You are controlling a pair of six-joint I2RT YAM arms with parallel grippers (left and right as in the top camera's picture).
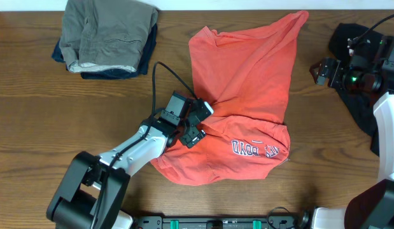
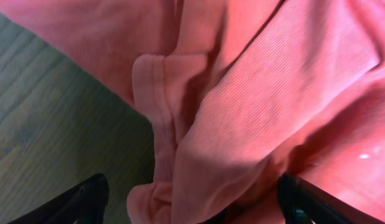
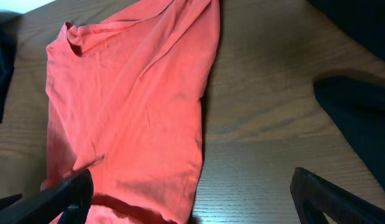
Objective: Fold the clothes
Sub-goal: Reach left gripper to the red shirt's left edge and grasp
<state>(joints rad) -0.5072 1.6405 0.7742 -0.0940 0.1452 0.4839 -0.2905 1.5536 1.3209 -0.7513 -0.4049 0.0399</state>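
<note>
I should move my right gripper to the left in the overhead view next, onto the T-shirt near my left gripper (image 1: pixel 218 116) (image 3: pixel 74 174), because there is bare table between it and the cloth.
The coral-red T-shirt (image 1: pixel 247 83) lies crumpled mid-table, its lower part folded over so the white-and-navy lettering (image 1: pixel 254 149) shows. My left gripper (image 1: pixel 198 124) is at the shirt's left edge. In the left wrist view, the left gripper (image 2: pixel 192 202) stands open, its fingers (image 2: pixel 86 199) straddling a bunched hem of the T-shirt (image 2: pixel 254 93). My right gripper (image 1: pixel 321 71) hovers open at the right, nothing between its fingers (image 3: pixel 323 193). The black garment (image 1: pixel 359 108) lies limp at the right edge, partly under the right arm. The right wrist view shows the T-shirt (image 3: pixel 130 106) and the black garment (image 3: pixel 360 106).
A stack of folded clothes (image 1: pixel 107 35), grey on top of dark blue, sits at the back left. Bare wooden table (image 1: pixel 44 108) stretches left of the shirt and between shirt and black garment. The left arm's cable (image 1: pixel 155 83) arcs over the table.
</note>
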